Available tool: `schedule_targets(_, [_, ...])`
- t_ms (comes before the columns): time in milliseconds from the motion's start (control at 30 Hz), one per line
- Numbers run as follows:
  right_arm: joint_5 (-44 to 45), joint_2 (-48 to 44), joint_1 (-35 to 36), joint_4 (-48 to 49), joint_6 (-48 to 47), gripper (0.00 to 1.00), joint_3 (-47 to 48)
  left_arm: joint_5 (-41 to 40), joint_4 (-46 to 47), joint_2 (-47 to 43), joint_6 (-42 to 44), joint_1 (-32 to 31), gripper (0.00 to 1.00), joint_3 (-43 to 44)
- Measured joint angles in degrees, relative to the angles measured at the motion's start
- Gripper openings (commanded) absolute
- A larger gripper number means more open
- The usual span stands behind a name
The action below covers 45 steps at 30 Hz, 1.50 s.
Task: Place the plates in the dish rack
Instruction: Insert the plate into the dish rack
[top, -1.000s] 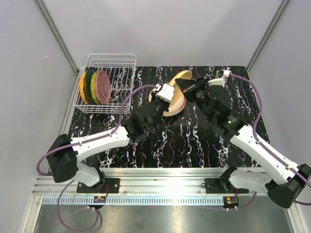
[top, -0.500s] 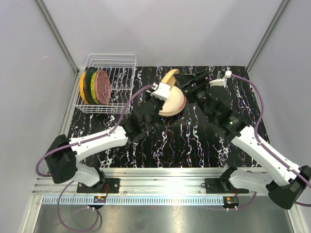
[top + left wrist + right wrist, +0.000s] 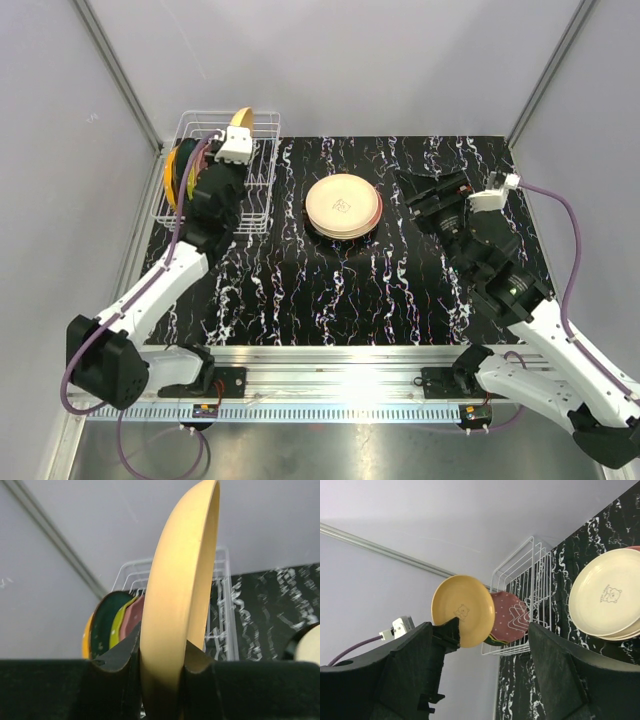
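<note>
My left gripper tilts its fingers downward next and brings the yellow plate down to the dish rack's empty wires beside the maroon plate, then opens.
My left gripper is shut on the rim of a yellow plate, holding it on edge above the white wire dish rack. In the left wrist view the yellow plate stands upright, pinched between both fingers. Orange, green and maroon plates stand in the rack's left end. A cream plate tops a small stack lying flat on the table. My right gripper is open and holds nothing, to the right of that stack. The right wrist view shows the yellow plate beside the maroon plate.
The black marbled table is bounded by grey walls on three sides, and the rack sits in its far left corner against the wall. A purple cable runs along the left arm. The rack's right half holds only wire prongs.
The right gripper let go of the yellow plate, opened and drew back to the right. The left arm swung the plate from the stack over to the rack.
</note>
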Motion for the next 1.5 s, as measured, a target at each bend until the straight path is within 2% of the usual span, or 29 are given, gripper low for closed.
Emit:
schedule_targets(200, [0.2, -0.7, 0.0, -1.6, -4.6, 0.87, -1.3, 2.7, -2.3, 1.0, 3.2, 8.0, 0.00, -1.8])
schedule_targets(400, [-0.1, -0.3, 0.0, -3.0, -8.5, 0.92, -1.7, 2.8, -3.7, 7.2, 5.6, 9.9, 0.00, -0.5])
schedule_targets(633, [-0.2, -0.4, -1.0, -3.9, -11.8, 0.93, -2.8, 2.8, -4.4, 11.3, 6.7, 11.2, 0.00, -0.2])
schedule_targets(1100, [-5.9, 0.3, -8.4, -4.2, -13.0, 0.93, -4.3, 2.5, -4.3, 18.8, 7.6, 11.7, 0.00, 4.0])
schedule_targets(1367, [-9.3, 1.2, -10.7, -4.2, -12.8, 0.93, -5.1, 2.7, -4.8, 20.4, 5.0, 13.1, 0.13, 4.7])
schedule_targets(1433, [-9.8, 1.2, -11.0, -4.2, -12.7, 0.94, -5.2, 3.0, -4.8, 20.4, 3.9, 13.5, 0.18, 4.7])
schedule_targets(1467, [-10.1, 1.2, -11.1, -4.2, -12.6, 0.94, -5.3, 3.0, -4.8, 20.4, 3.4, 13.7, 0.27, 4.7])
schedule_targets(1500, [-10.3, 1.3, -11.2, -4.2, -12.5, 0.93, -5.4, 3.1, -4.8, 20.4, 3.0, 13.8, 0.28, 4.7])
